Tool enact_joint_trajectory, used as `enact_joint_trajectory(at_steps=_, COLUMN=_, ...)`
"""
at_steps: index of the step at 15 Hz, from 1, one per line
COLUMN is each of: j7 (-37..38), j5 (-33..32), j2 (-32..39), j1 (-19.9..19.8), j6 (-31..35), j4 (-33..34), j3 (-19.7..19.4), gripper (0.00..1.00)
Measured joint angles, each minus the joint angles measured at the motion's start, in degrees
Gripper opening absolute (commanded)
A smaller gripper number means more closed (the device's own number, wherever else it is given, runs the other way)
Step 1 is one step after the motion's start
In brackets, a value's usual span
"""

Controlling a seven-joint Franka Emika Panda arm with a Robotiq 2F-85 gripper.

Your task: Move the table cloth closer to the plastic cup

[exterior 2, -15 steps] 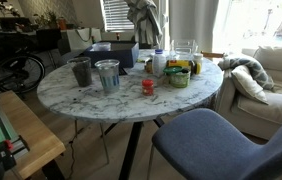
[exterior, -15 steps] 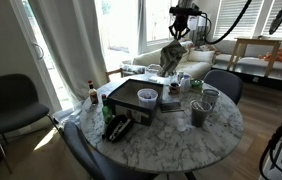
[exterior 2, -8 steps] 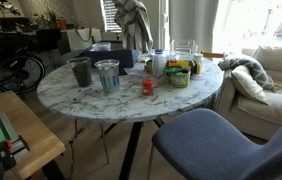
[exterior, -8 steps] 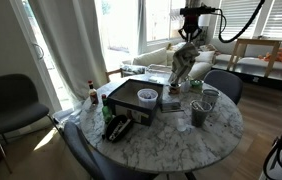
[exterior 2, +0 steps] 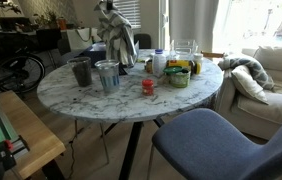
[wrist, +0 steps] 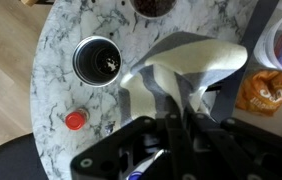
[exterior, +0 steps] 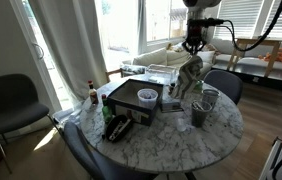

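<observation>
I should next lower my gripper toward the tabletop between the silver metal tin with blue stripes and the dark tray and release the fold, as my gripper still holds it well above the marble.
My gripper [exterior: 193, 47] is shut on a grey table cloth [exterior: 188, 78], which hangs from it in a bunch above the round marble table [exterior: 161, 140]. In both exterior views the cloth [exterior 2: 111, 32] dangles close to a silver metal tin with blue stripes [exterior: 210, 98] [exterior 2: 107, 76] and a dark cup [exterior: 198, 114] [exterior 2: 81, 72]. In the wrist view the cloth [wrist: 186, 65] spreads out from my fingers [wrist: 176, 122], with the dark cup [wrist: 98, 60] to one side. The cloth's lower end is near the tabletop; I cannot tell whether it touches.
A dark tray with a bowl [exterior: 139, 98], bottles and jars [exterior 2: 171, 68], a small red-capped item [exterior 2: 148, 87] [wrist: 75, 120] and an orange packet [wrist: 265, 92] crowd the table. Chairs [exterior 2: 216, 140] stand around it.
My gripper has carried the hanging cloth across the table toward the tin and the dark cup and lowered it; the cloth now hangs beside them.
</observation>
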Motion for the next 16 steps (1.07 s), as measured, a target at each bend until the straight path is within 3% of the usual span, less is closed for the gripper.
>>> enact_joint_trajectory(at_steps=7, j7=-4.61, j5=1.79, j2=-0.02, j1=2.35, j6=4.78, j4=-8.95, j3=4.07, gripper=0.02)
enact_joint_trajectory(at_steps=16, j7=-4.08, j5=5.33, j2=11.4, j1=3.64, j6=23.91, j4=-8.18, j3=5.27, gripper=0.02)
